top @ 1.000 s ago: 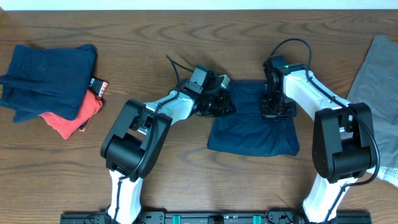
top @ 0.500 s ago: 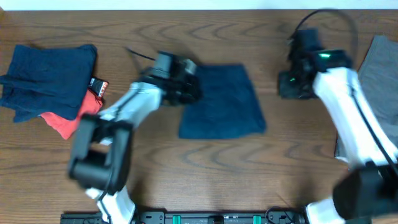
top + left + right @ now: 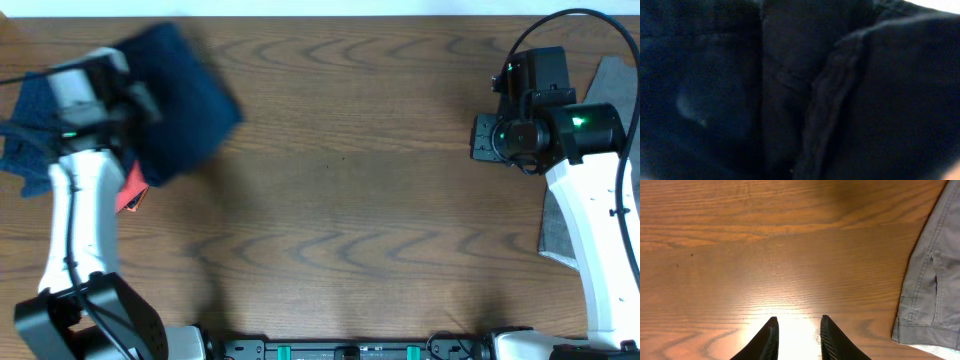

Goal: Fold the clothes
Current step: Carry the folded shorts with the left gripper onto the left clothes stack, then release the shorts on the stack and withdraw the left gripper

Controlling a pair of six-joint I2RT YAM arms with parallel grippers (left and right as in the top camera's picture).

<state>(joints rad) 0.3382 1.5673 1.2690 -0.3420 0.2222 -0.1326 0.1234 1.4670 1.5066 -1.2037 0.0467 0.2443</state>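
My left gripper goes sideways over the pile's navy piece (image 3: 32, 125) next and releases the folded garment (image 3: 180, 100), as that lies to its left in the overhead view.
A folded dark navy garment (image 3: 180, 100) hangs blurred at the far left, carried by my left gripper (image 3: 112, 92) above a pile with another navy piece (image 3: 25, 135) and a red-orange piece (image 3: 133, 185). The left wrist view shows only dark navy fabric (image 3: 790, 90); the fingers are hidden. My right gripper (image 3: 488, 138) is open and empty over bare wood, its gripper (image 3: 797, 330) just left of a grey garment (image 3: 932, 280). The grey garment also lies at the right edge in the overhead view (image 3: 612, 90).
The wooden table (image 3: 340, 200) spans the view. A small dark tag (image 3: 133, 203) pokes out under the red-orange piece. The grey garment's hem lies close to my right arm (image 3: 585, 200).
My left arm swung from the table's middle to the far left, taking the folded navy garment with it. My right arm moved right, away from that garment, to beside the grey one.
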